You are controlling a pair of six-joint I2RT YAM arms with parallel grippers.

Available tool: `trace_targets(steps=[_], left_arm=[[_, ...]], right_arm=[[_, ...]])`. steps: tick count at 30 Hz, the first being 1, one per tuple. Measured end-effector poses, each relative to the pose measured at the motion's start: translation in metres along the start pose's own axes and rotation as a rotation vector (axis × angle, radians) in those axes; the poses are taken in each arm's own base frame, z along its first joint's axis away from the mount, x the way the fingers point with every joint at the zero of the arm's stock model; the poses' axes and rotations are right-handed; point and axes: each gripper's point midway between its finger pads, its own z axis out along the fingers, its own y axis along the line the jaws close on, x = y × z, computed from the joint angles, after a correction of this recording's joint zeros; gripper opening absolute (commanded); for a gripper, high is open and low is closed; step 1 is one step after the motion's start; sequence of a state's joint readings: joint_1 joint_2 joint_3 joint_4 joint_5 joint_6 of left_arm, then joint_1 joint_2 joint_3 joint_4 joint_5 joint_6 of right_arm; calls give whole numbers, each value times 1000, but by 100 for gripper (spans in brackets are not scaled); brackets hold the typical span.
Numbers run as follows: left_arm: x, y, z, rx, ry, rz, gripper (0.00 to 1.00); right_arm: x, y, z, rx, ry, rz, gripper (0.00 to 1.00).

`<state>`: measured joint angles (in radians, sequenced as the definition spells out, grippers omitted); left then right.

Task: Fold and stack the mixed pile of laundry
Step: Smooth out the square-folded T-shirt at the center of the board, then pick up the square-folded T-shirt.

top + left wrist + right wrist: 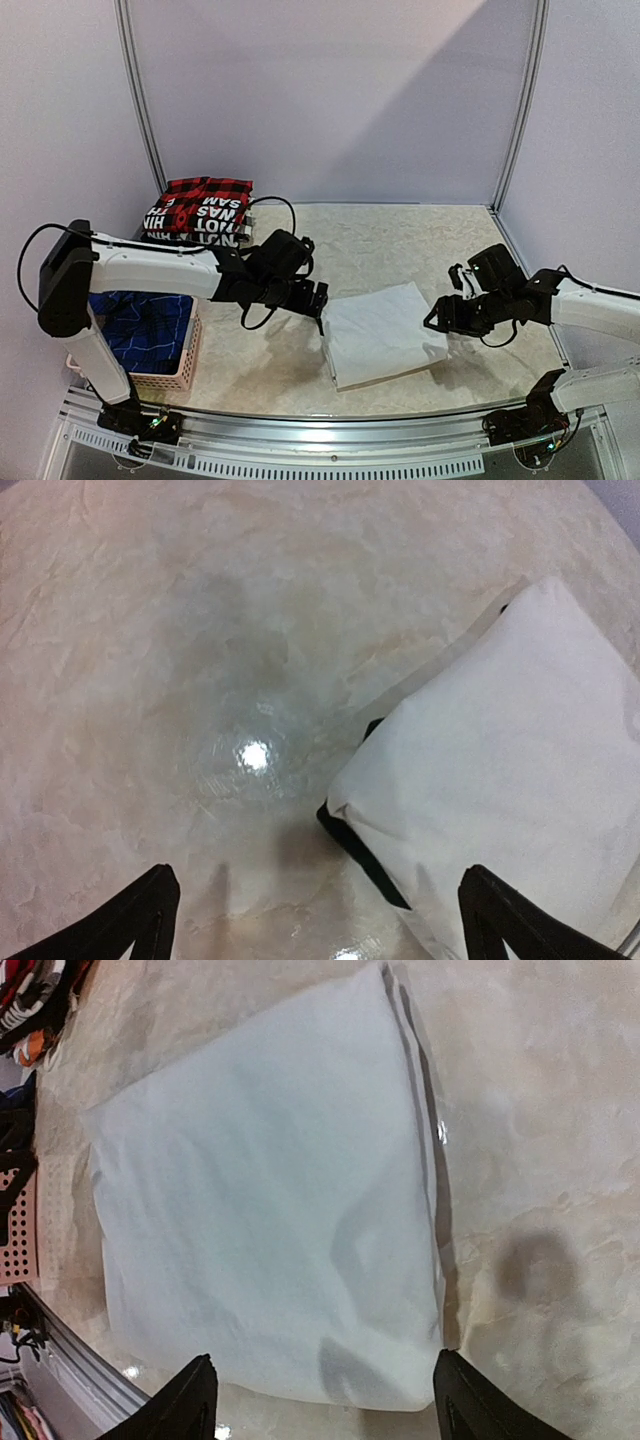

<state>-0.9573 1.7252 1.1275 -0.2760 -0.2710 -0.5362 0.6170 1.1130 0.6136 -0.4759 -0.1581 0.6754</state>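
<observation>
The white garment [381, 333] is still below my left gripper's open fingers, so my left gripper needs to go down next onto the garment's edge [324, 317] beside the corner with dark underneath and close.
A folded white garment [381, 333] lies flat near the table's front, between my two grippers; it also shows in the left wrist view [510, 760] with a dark edge underneath, and in the right wrist view [270, 1200]. My left gripper [319, 299] is open and empty, hovering at the garment's left corner. My right gripper [437, 318] is open and empty, just above the garment's right edge. A folded stack with a red-and-black plaid shirt [208, 190] on a black-and-white printed piece [195, 222] sits at the back left. Blue plaid cloth [145, 330] lies in the basket.
A pink lattice basket [185, 362] stands at the front left, under the left arm. A metal rail [300, 440] runs along the table's near edge. Grey walls and poles close the back and sides.
</observation>
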Motion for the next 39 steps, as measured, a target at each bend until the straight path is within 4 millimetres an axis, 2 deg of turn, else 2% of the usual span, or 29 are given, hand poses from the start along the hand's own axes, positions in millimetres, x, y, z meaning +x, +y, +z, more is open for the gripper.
trace_targets(steps=[3, 6, 11, 15, 21, 25, 30, 35, 39], left_arm=[[22, 8, 7, -12, 39, -26, 98], [35, 9, 11, 6, 53, -61, 96], [34, -3, 15, 74, 35, -126, 93], [30, -12, 23, 115, 18, -168, 88], [43, -14, 43, 117, 47, -228, 77], [56, -14, 54, 118, 86, -265, 71], [54, -22, 60, 157, 78, -319, 64], [51, -32, 66, 203, 64, -362, 54], [51, -39, 69, 229, 62, -385, 35]], right_arm=[[-10, 3, -11, -3, -51, -14, 91], [-16, 2, -18, 9, -95, -8, 99], [-21, 4, -23, -19, -149, 1, 99], [-19, -3, -25, -25, -191, 14, 99], [-27, -6, -38, -27, -277, 31, 99], [-29, -8, -40, -20, -293, 36, 99], [-29, -10, -40, -8, -299, 38, 99], [-27, -13, -39, -1, -297, 39, 99], [-25, -15, -37, 2, -295, 40, 99]])
